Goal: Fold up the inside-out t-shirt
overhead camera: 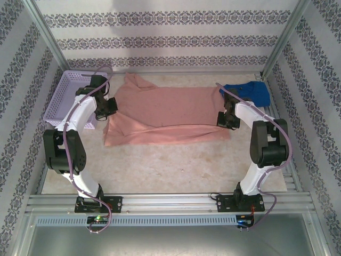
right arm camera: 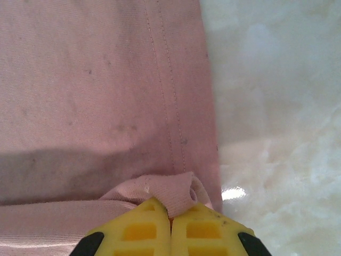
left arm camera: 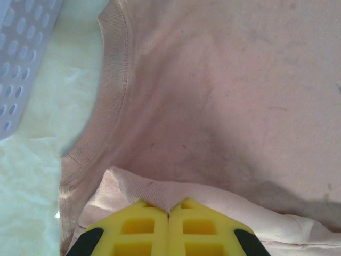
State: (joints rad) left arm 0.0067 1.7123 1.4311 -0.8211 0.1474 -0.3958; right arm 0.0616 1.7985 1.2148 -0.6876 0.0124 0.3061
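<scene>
My left gripper holds its pinched fold, and the flat layer of cloth beside the ribbed collar is below the fingers. Next, my left gripper will go down onto that cloth to let go of the fold.
The salmon-pink inside-out t-shirt point(overhead camera: 165, 114) lies spread across the back half of the table, its near edge folded over in a long crease. My left gripper point(overhead camera: 111, 105) is shut on the shirt's left end; in the left wrist view the yellow fingers point(left arm camera: 139, 226) pinch a fold of cloth point(left arm camera: 146, 189) just below the ribbed collar point(left arm camera: 109, 106). My right gripper point(overhead camera: 224, 118) is shut on the shirt's right end; in the right wrist view a bunched piece of the stitched hem point(right arm camera: 173, 192) sticks out between the yellow fingers point(right arm camera: 200, 229).
A lilac basket point(overhead camera: 66, 98) stands at the back left, touching the left arm's side. A bright blue t-shirt point(overhead camera: 250, 92) lies crumpled at the back right behind the right arm. Pale tabletop point(overhead camera: 170, 162) stretches in front of the shirt. Patterned walls close in three sides.
</scene>
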